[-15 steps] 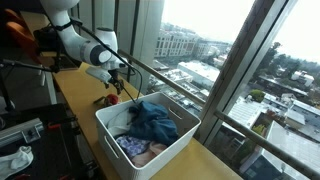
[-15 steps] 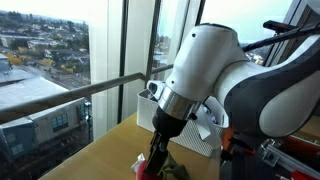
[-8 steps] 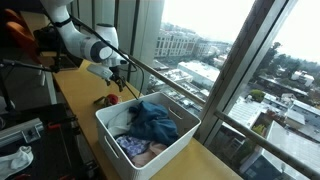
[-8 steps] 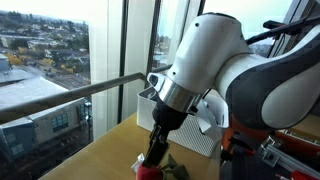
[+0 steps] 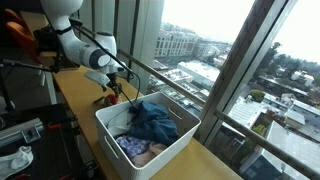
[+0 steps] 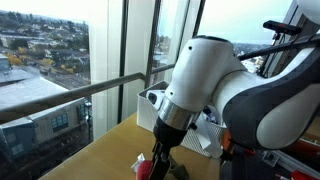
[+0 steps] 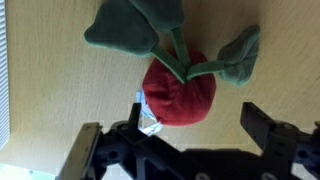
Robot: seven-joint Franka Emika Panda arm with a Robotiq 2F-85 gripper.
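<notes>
Next, my gripper lowers onto the red body of the plush toy [image 6: 144, 170] [image 7: 180, 92] and closes there, because the toy lies right between the two open fingers.
A red plush toy [image 7: 180, 92] with green leaves lies on the wooden counter. It also shows in both exterior views [image 5: 103, 100] [image 6: 143, 168]. My gripper [image 7: 175, 135] is open and hangs right over the toy. The left finger [image 7: 90, 145] sits close to the toy's side, and the right finger [image 7: 262, 125] stands well apart from it. A small white tag sticks out by the left finger. In both exterior views the gripper [image 5: 114, 90] [image 6: 158, 160] points down at the toy beside the white basket.
A white slatted basket [image 5: 178, 144] with blue and pink clothes stands on the counter just beyond the toy; it also shows behind the arm [image 6: 147, 108]. Window glass and a rail [image 5: 170, 85] run along the counter's far edge. Clutter lies at the near end [image 5: 20, 130].
The arm came down slightly toward the red toy. The toy and the basket have not moved.
</notes>
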